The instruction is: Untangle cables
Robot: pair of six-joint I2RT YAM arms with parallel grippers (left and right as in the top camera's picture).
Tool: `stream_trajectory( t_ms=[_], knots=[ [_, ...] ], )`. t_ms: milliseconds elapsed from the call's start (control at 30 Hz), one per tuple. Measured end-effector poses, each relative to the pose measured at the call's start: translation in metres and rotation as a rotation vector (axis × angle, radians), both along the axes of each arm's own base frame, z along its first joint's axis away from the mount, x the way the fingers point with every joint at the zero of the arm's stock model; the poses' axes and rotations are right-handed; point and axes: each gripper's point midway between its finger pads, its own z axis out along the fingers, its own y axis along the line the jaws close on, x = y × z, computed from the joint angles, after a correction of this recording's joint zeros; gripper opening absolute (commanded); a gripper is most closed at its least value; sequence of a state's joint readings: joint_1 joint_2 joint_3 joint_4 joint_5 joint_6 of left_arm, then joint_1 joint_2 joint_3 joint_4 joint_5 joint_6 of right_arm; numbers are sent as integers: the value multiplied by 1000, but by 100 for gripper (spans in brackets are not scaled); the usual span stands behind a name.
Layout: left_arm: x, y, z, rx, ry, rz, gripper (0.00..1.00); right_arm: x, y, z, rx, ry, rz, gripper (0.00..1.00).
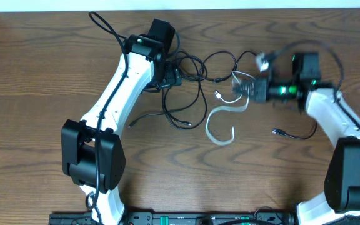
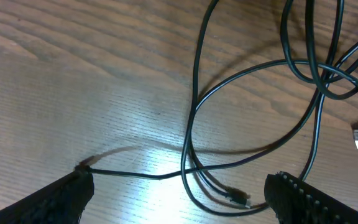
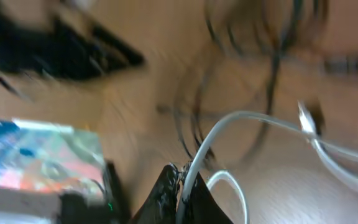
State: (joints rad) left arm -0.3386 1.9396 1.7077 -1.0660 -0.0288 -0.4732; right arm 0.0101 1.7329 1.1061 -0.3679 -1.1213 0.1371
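Observation:
I should swing my right gripper away from the tangle to free the white cable, since bare far tabletop lies outward and to its right in the overhead view.
A tangle of thin black cables [image 1: 189, 78] lies on the wooden table in the middle, with looping strands and small plug ends. A white cable [image 1: 220, 119] curls just right of it. My left gripper [image 1: 169, 75] sits over the left side of the black tangle; in the left wrist view it [image 2: 179, 193] is open, with a black cable [image 2: 194, 112] and its plug [image 2: 238, 197] lying between the fingers. My right gripper [image 1: 245, 89] is shut on the white cable [image 3: 229, 124], which passes between its fingers [image 3: 184, 186]. That view is blurred.
A loose black cable end [image 1: 292, 133] lies near the right arm. Another black strand [image 1: 144, 117] trails left of the tangle. The arms' own thicker black wires [image 1: 108, 28] loop at the back. The table's far edge runs along the top.

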Motion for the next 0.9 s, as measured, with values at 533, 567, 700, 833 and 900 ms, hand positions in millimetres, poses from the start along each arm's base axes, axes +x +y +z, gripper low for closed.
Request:
stream_trajectory(
  t_ms=[533, 567, 700, 833, 900],
  knots=[
    [0, 0, 0, 0, 0, 0, 95, 87, -60, 281, 178, -422, -238, 1],
    [0, 0, 0, 0, 0, 0, 95, 88, -69, 288, 177, -433, -261, 1],
    [0, 0, 0, 0, 0, 0, 95, 95, -125, 317, 163, -492, -415, 1],
    [0, 0, 0, 1, -1, 0, 95, 101, -197, 324, 137, -511, -612, 1],
    [0, 0, 0, 0, 0, 0, 95, 100, -240, 323, 113, -515, -725, 1]
  ],
)
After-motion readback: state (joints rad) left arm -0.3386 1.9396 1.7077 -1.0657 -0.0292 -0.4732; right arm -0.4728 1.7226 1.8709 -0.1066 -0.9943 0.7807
